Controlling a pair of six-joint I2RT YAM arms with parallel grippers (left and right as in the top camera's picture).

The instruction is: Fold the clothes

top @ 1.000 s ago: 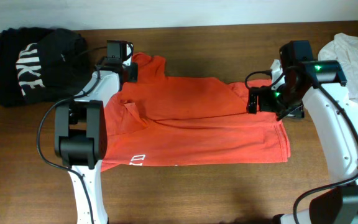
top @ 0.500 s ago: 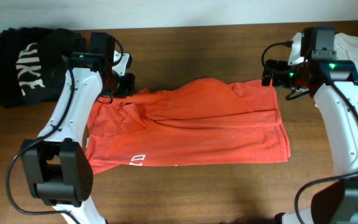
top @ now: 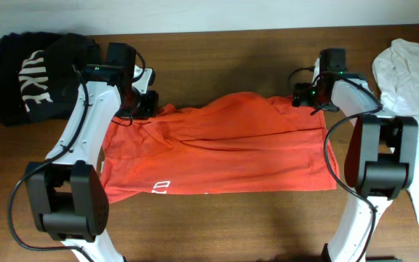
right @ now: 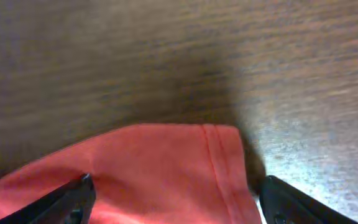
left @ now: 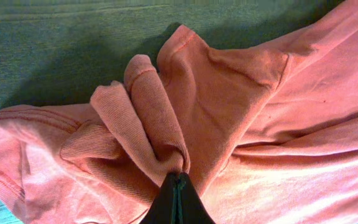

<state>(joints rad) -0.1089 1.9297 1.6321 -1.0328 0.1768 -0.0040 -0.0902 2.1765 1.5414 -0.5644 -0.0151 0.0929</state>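
My left gripper should next pull the ribbed fold back toward my base, onto the shirt's spread near part, and release it there.
An orange-red shirt [top: 224, 149] lies spread across the middle of the table, and its upper edge is bunched. My left gripper [top: 142, 103] is at the shirt's upper left corner. In the left wrist view it [left: 178, 185] is shut on a ribbed fold of the shirt [left: 148, 118]. My right gripper [top: 305, 97] is at the shirt's upper right corner. In the right wrist view it [right: 176, 190] is wide open, with a hemmed corner of the shirt [right: 166, 168] lying between the spread fingertips [right: 79, 190].
A black garment with white lettering [top: 38, 69] lies at the back left. A white garment [top: 406, 69] lies at the right edge. The table's back edge meets a pale wall [top: 209, 14]. Bare wood [top: 231, 225] shows in front of the shirt.
My left gripper has drawn the shirt's upper left corner up and toward the front, then stayed. My right gripper has let go of the right side, gone down, and come to the upper right corner.
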